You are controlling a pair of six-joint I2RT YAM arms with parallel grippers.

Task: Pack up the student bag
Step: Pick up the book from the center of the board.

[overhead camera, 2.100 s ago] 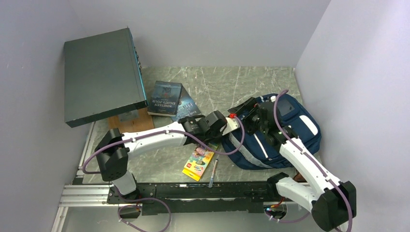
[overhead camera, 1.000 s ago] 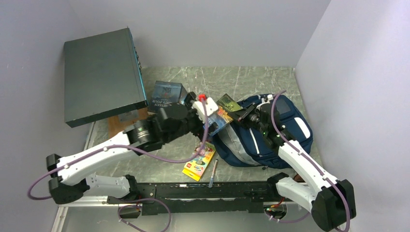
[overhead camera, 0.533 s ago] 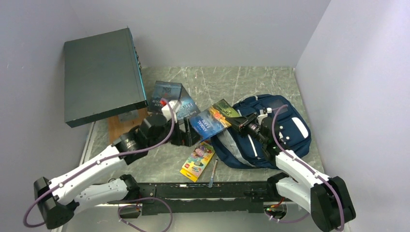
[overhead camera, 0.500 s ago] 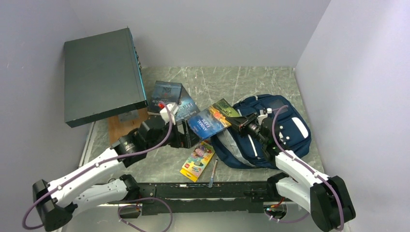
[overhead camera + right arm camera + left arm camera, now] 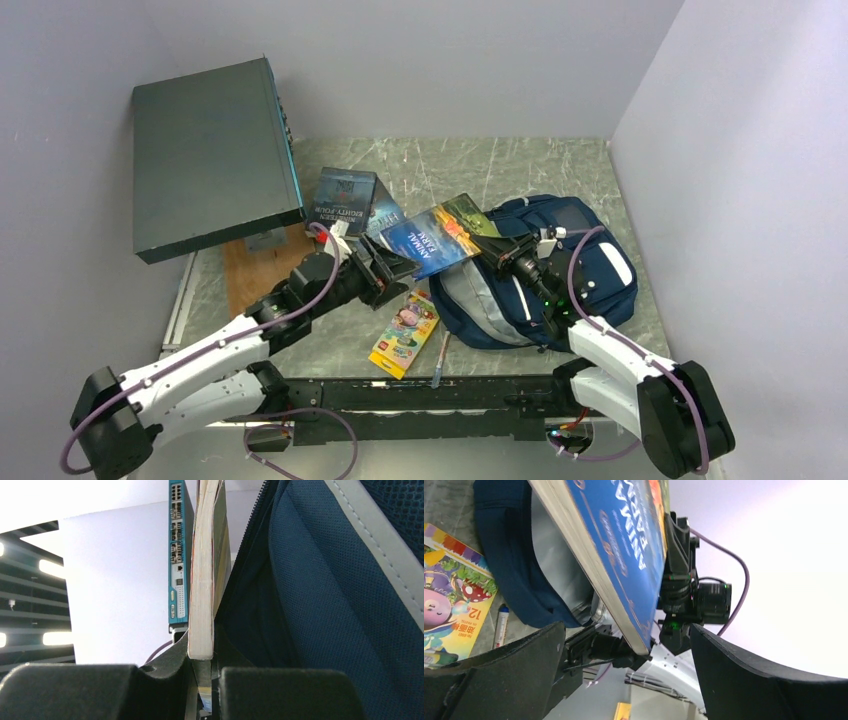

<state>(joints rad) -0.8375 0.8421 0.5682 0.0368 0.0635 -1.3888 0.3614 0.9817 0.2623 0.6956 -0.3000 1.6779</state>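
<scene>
The opposite end is held only by my right gripper, so my left gripper should next move outward onto the book's free page edge (image 5: 407,257) (image 5: 616,611) and close just past its near corner.
The student bag (image 5: 590,285) lies at the right of the table, its navy mouth gaping toward the left (image 5: 519,555) (image 5: 330,595). A blue paperback book (image 5: 432,237) juts out over that mouth, tilted. My right gripper (image 5: 497,250) is shut on its right end, and the page edge (image 5: 202,580) stands pinched between the pads, gripper (image 5: 205,672). My left gripper (image 5: 392,268) is open just left of and below the book. The book's lower corner (image 5: 624,555) reaches between its spread fingers, gripper (image 5: 626,630), without touching them.
A yellow crayon box (image 5: 405,332) (image 5: 449,610) and a pen (image 5: 441,357) (image 5: 500,625) lie by the front edge. Two more books (image 5: 345,200) sit at the back left, beside a big dark flat box (image 5: 210,155) propped over a wooden board (image 5: 255,270).
The left arm drew back from the bag and opened its gripper, then came in under the book's left end. The right gripper swung the book slightly left.
</scene>
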